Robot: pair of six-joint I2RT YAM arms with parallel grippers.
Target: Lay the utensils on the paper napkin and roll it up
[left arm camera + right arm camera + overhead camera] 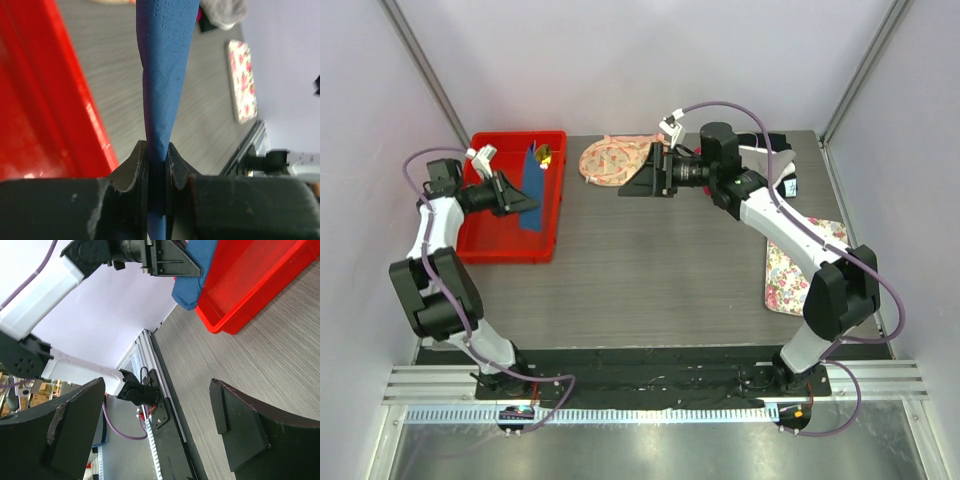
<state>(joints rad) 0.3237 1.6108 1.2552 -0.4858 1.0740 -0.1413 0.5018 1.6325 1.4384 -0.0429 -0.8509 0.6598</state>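
Note:
The left gripper comes down into the red tray [483, 245] next and releases the napkin on the tray's bottom near the utensil end [534, 236], since the napkin hangs raised above the tray's bottom.
My left gripper [525, 197] is shut on the dark blue paper napkin [531, 190], holding it up on edge over the red tray [483, 245]. In the left wrist view the napkin [162, 65] hangs pinched between the fingers [137, 165]. A yellowish utensil end [544, 154] shows in the tray's far right corner; the rest of the utensils is hidden behind the napkin. My right gripper [633, 182] is open and empty above the table's middle back, pointing left. The right wrist view shows the napkin [192, 275] and the tray [250, 285] past its fingertips [235, 430].
A peach floral cloth [610, 160] lies at the back centre, right behind the right gripper. A white floral mat [798, 265] lies at the right, partly under the right arm. Side walls close in the table left and right.

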